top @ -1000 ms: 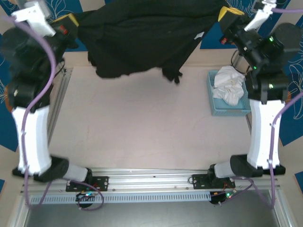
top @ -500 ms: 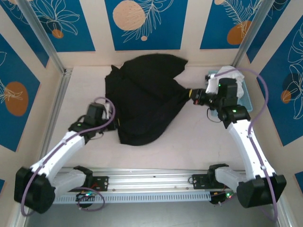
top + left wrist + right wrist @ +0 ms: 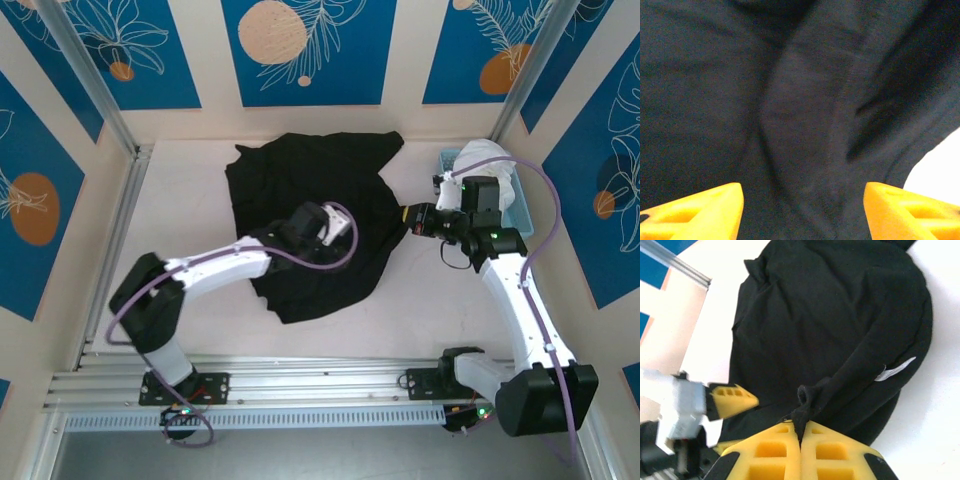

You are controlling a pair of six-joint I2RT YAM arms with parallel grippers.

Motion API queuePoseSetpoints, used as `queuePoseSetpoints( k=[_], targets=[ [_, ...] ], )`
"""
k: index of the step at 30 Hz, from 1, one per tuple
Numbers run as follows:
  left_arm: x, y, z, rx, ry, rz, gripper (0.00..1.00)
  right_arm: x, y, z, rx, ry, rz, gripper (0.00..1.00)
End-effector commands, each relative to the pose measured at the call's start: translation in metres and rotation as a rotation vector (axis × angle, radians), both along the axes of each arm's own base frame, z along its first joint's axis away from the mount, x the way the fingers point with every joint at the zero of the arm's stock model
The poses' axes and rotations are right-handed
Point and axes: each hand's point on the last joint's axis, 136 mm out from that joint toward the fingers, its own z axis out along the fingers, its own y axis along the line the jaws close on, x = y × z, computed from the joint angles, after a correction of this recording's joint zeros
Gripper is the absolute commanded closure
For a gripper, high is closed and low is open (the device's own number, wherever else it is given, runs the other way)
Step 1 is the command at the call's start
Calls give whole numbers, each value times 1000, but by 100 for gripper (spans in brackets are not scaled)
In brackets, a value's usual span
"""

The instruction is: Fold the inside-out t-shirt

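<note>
The right gripper draws the bunched black cloth away from the shirt's middle next, since that edge of the shirt is crumpled. It brings the cloth down onto the table to release it.
The inside-out t-shirt (image 3: pixel 290 185) lies crumpled on the table, black all over, with a small white label (image 3: pixel 895 369) showing near one edge. My left gripper (image 3: pixel 338 228) hovers over the shirt's middle. Its yellow fingertips (image 3: pixel 700 210) stand wide apart, and the left gripper (image 3: pixel 802 212) is open with only wrinkled black cloth beneath it. My right gripper (image 3: pixel 408 216) sits at the shirt's right edge. In the right wrist view the right gripper (image 3: pixel 801 432) is shut on a pinched fold of the t-shirt (image 3: pixel 830 315), and one finger (image 3: pixel 732 399) of the left gripper shows at the left.
A light blue basket (image 3: pixel 519 212) holding a white cloth (image 3: pixel 490 160) stands at the back right, just behind my right wrist. Aluminium rails run along the left side (image 3: pixel 120 235) and the near edge (image 3: pixel 320 375). Blue-panelled walls enclose the table.
The shirt came down from mid-air onto the table. My left gripper let go of it, opened and swung right across the cloth. The right gripper stayed shut on the edge.
</note>
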Motion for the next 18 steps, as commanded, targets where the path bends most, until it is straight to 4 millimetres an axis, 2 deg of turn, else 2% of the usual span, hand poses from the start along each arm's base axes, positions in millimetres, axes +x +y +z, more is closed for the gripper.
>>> queuePoseSetpoints(
  k=[1,6,10,12,14,16,18],
  targets=[
    [-10,-23,-16,12,11,-151,39,-3,-6,0,16,20,-12,100],
    [4,-22,-44,105,13,-128,49,0,-5,0,34,28,-7,100],
    [11,-20,-55,129,9,-100,70,0,-5,-2,36,33,-8,100],
    [13,-19,-55,131,5,-87,81,0,-6,-2,33,36,-13,100],
    [15,-16,-52,121,8,-76,98,-1,-8,-1,31,29,-17,100],
    [15,-12,-43,94,18,-65,100,-1,-10,1,27,23,-26,100],
    [12,-9,-25,28,30,-61,100,-2,-13,2,15,15,-42,100]
  ],
)
